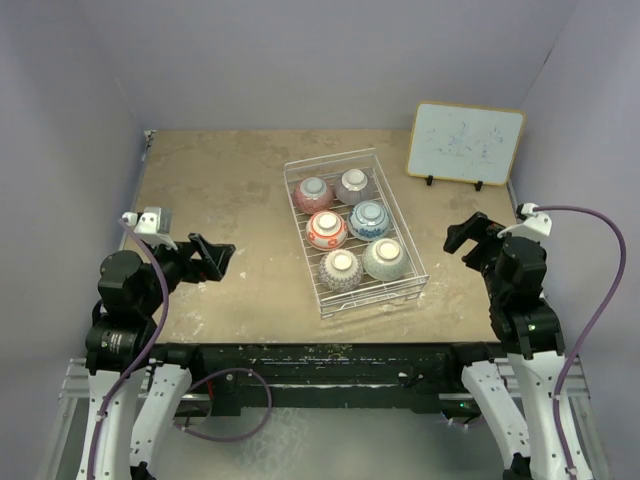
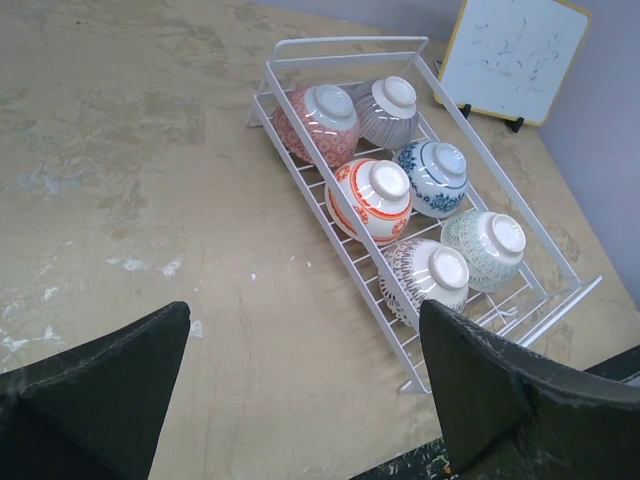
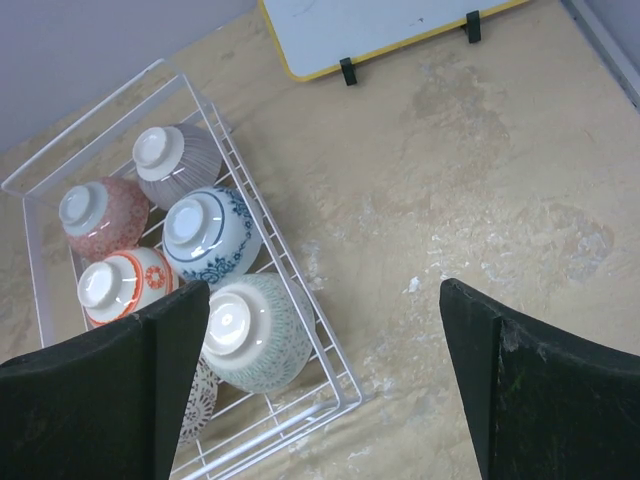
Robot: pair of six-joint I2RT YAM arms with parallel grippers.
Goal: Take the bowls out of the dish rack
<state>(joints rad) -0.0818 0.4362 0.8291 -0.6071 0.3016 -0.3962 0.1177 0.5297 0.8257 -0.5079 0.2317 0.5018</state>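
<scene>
My right gripper lowers and goes to the left in the top view onto the rack's near side bar next, as it hovers open beside the rack.
The dish rack (image 1: 375,297) stands on the table, right of centre, with several bowls upside down in it in two rows. Pink (image 1: 313,190) and grey (image 1: 353,185) are farthest, red-orange (image 1: 327,229) and blue (image 1: 369,219) in the middle, speckled white (image 1: 340,268) and pale green (image 1: 385,258) nearest. My left gripper (image 1: 215,260) hovers open to the left of the rack, holding nothing. In its wrist view the gripper (image 2: 303,320) faces the rack (image 2: 350,41). My right gripper (image 1: 462,240) hovers open to the right of the rack; in its wrist view the gripper (image 3: 322,290) is beside the rack's corner (image 3: 356,396), and the pale green bowl (image 3: 255,330) is closest.
A small whiteboard (image 1: 465,143) with a yellow frame leans on stands at the back right of the table. Purple walls close in the table on three sides. Bare tabletop (image 1: 220,190) lies to the left of the rack.
</scene>
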